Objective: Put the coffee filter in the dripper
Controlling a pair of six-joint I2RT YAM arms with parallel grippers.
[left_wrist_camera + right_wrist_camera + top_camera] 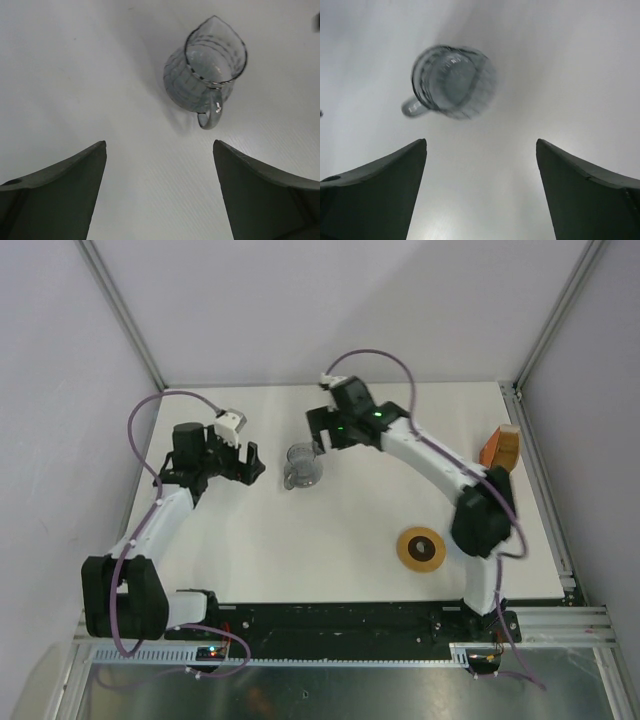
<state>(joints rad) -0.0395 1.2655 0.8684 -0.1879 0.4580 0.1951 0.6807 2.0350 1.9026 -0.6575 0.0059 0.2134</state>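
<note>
My right gripper should move back, across and down onto the amber disc's hole rim [410, 548] next. The amber disc is below that gripper, to its right in the top view.
A tan-orange paper piece [500, 448], apparently the coffee filter, stands at the table's right edge, far from both grippers. The blue dripper is not in view. A clear glass jug [302, 466] stands mid-table between the grippers; it also shows in the left wrist view [205, 70] and, blurred, in the right wrist view [452, 82]. My left gripper [252, 462] is open and empty just left of the jug, also seen in the left wrist view [160, 165]. My right gripper [318, 430] is open and empty just behind the jug, also seen in the right wrist view [481, 165].
A flat round amber disc [421, 548] with a dark centre hole lies on the white table [330, 540] at the front right, near the right arm's elbow. Grey walls and frame posts close in the back and sides.
</note>
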